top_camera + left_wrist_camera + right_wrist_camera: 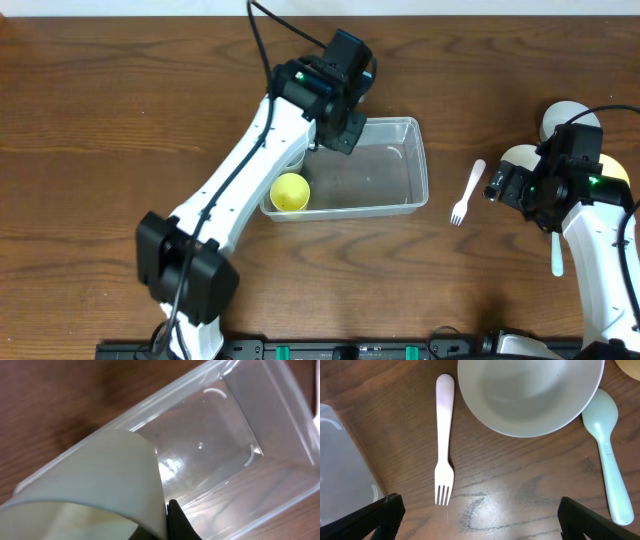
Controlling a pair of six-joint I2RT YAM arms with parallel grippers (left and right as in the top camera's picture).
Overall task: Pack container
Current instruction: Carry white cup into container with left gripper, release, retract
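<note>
My left gripper brings the pale off-white cup (100, 475) down onto the container's bare bottom beside the yellow cup next and releases the cup's rim there.
The clear rectangular container (422, 170) sits mid-table; it also fills the left wrist view (220, 435), and its corner shows in the right wrist view (340, 470). A small yellow cup (290, 192) stands inside its left end. My left gripper (315, 145) hovers over the container's far left corner, shut on the rim of a pale off-white cup (100, 475). My right gripper (500, 185) is open and empty (480, 515), just right of a white fork (467, 192) that lies on the table (444, 435).
A pale bowl (520, 160) sits by the right gripper and shows in the right wrist view (530, 390). Behind it is a white bowl (570, 115), and to its right a yellow bowl (612, 168). A light green spoon (607, 450) lies at the right (557, 255).
</note>
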